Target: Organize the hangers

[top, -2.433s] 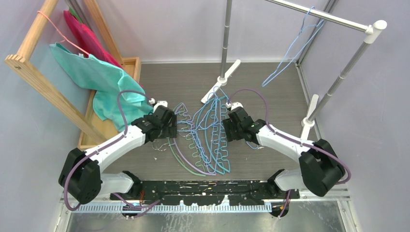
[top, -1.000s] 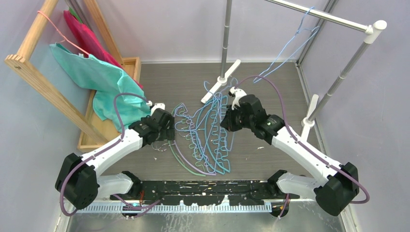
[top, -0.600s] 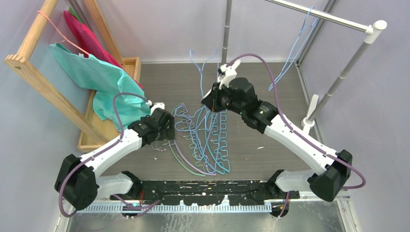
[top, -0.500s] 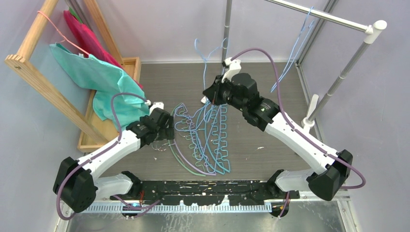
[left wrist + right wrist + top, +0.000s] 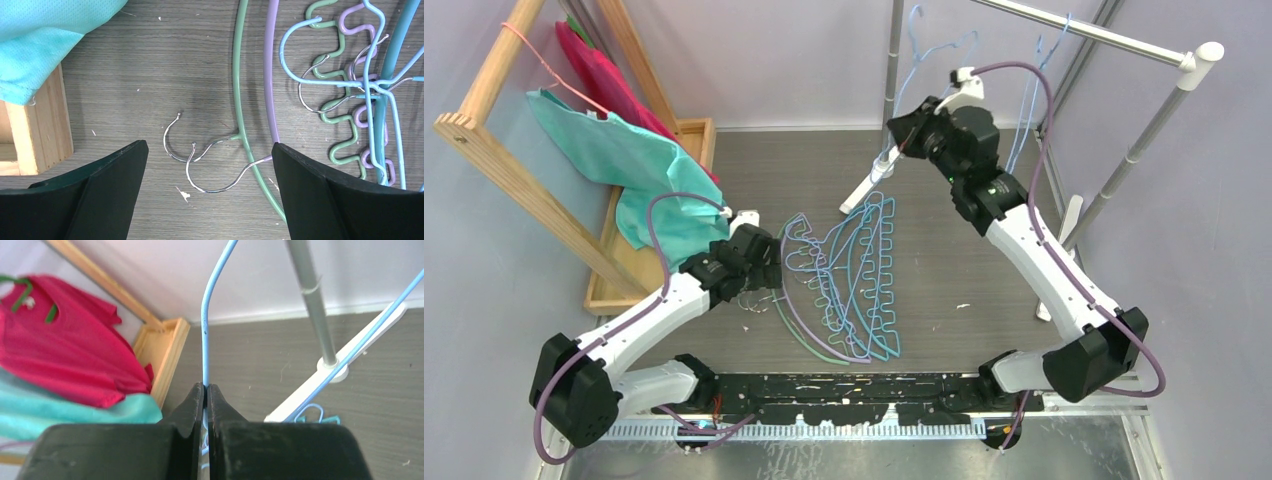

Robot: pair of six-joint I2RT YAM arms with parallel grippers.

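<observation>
I will carry the hanger to the silver bar and let go of it beside another, because the bar is outward of my right gripper and to its right in the top view.
A light-blue wire hanger is lifted high at the back, near the upright post, and my right gripper is shut on its wire. Another light-blue hanger hangs from the silver rail. The other hangers lie tangled in a pile mid-table: teal, green, lilac and light blue. My left gripper hovers open at the pile's left edge. In the left wrist view its fingers straddle two metal hooks of the green hanger and the lilac hanger, touching neither.
A wooden rack at the left carries a teal cloth, a red garment and a pink wire hanger. The rail's post and white feet stand behind the pile. Another white foot is at the right.
My right arm has lifted a light-blue hanger off the pile, carrying it up, back and to the right toward the rail. The left arm has barely moved.
</observation>
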